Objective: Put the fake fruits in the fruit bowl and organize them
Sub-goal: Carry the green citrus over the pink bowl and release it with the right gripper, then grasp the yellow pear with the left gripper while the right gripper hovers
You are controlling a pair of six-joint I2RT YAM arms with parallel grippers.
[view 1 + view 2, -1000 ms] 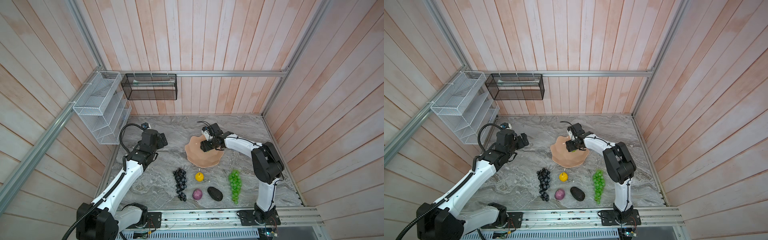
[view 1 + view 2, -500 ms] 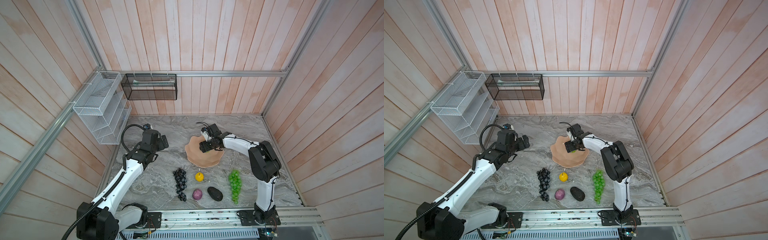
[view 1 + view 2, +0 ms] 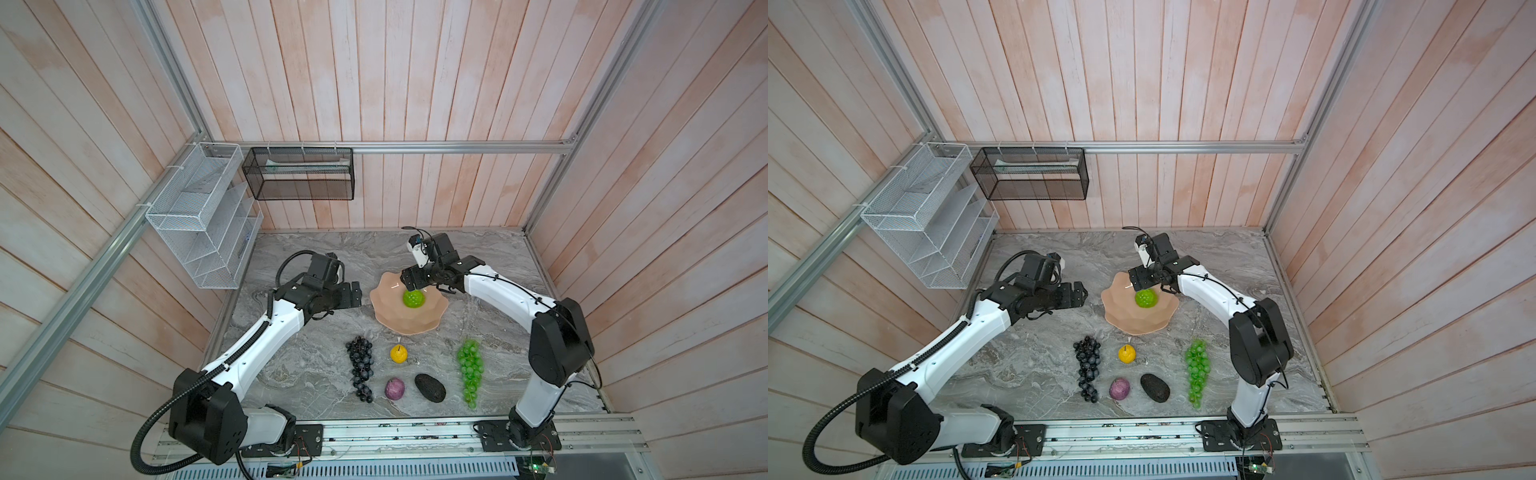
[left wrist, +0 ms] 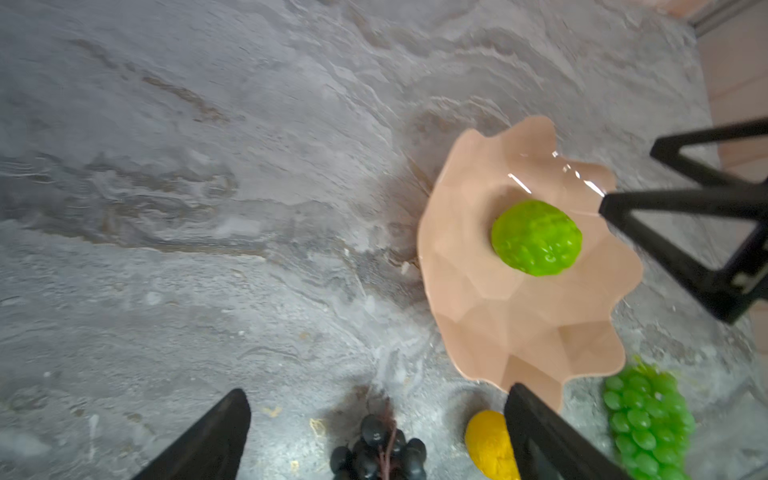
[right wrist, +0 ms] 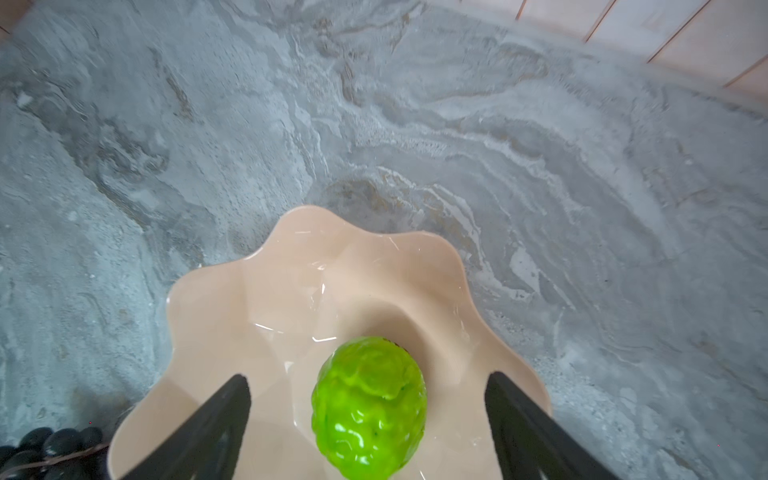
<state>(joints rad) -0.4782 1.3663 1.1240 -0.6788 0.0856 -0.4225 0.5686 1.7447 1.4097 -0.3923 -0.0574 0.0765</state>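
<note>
The open left gripper moves back and down onto the yellow fruit next and closes around it, because it lies just outside the bowl's near rim.
The peach-pink fruit bowl sits mid-table with the bumpy green ball lying loose in it. My right gripper hovers open over the ball, its fingers apart from it on both sides. My left gripper is open and empty, left of the bowl. In front lie the dark grape bunch, yellow fruit, purple fruit, dark avocado and green grape bunch.
A white wire basket and a black mesh basket hang on the walls at the back left. An aluminium rail runs along the table's front edge. Wood walls close in both sides.
The right jaws have spread wider and drawn back a little, leaving the green ball resting in the bowl. The left gripper has drifted slightly toward the bowl.
</note>
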